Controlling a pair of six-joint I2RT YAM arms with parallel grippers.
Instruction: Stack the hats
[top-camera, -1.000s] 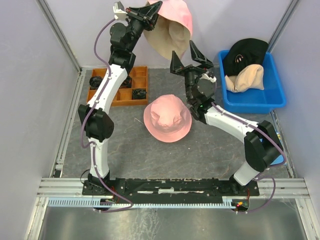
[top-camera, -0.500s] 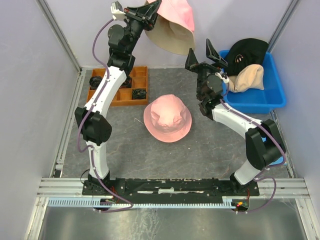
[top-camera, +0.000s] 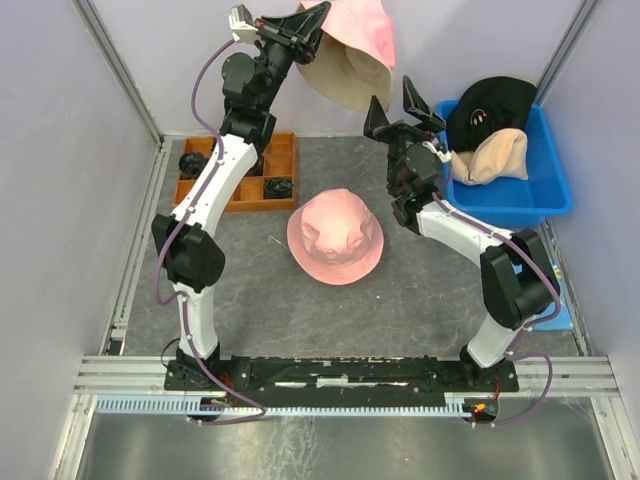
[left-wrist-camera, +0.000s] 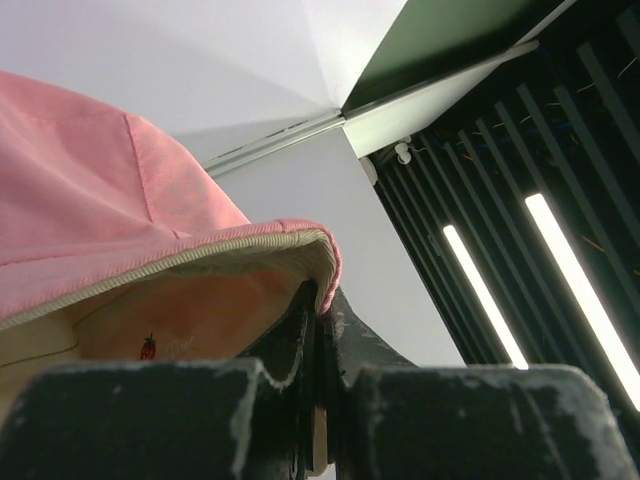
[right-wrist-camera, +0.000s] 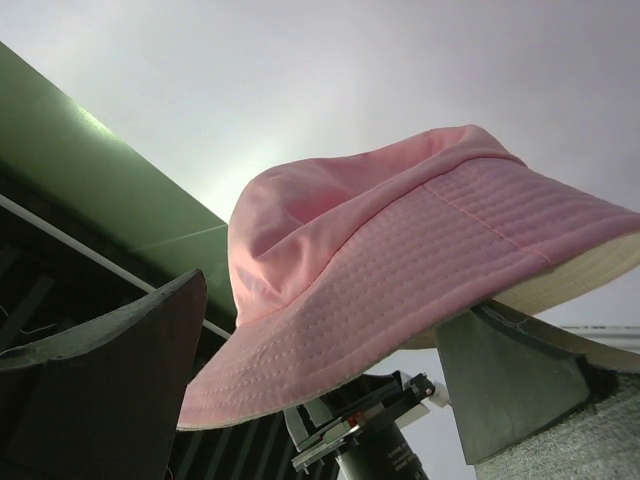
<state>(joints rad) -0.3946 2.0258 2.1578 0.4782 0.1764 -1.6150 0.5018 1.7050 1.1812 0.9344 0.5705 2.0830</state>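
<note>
I should next move my right gripper gently to the hanging pink hat and close on its free brim edge (top-camera: 387, 93) (right-wrist-camera: 330, 382), because my left gripper pinches only the opposite side of the hat's brim.
My left gripper (top-camera: 312, 15) is raised high at the back and shut on the brim of a pink hat (top-camera: 358, 40) with a beige lining, which hangs from it. In the left wrist view the jaws (left-wrist-camera: 322, 305) pinch the brim edge of that pink hat (left-wrist-camera: 110, 200). A second pink hat (top-camera: 335, 236) lies crown up on the grey mat. My right gripper (top-camera: 404, 108) is open and empty, pointing up just below the hanging hat (right-wrist-camera: 400, 260). A black hat with a smiley (top-camera: 489, 106) and a beige hat (top-camera: 492, 156) lie in the blue bin (top-camera: 545, 205).
An orange compartment tray (top-camera: 240, 180) with dark coiled bundles stands at the back left. The blue bin stands at the back right. Grey walls close in the mat on both sides and at the back.
My right gripper has swung right and slightly down, still just under the hanging hat. The hanging hat has shifted slightly right in my left gripper.
</note>
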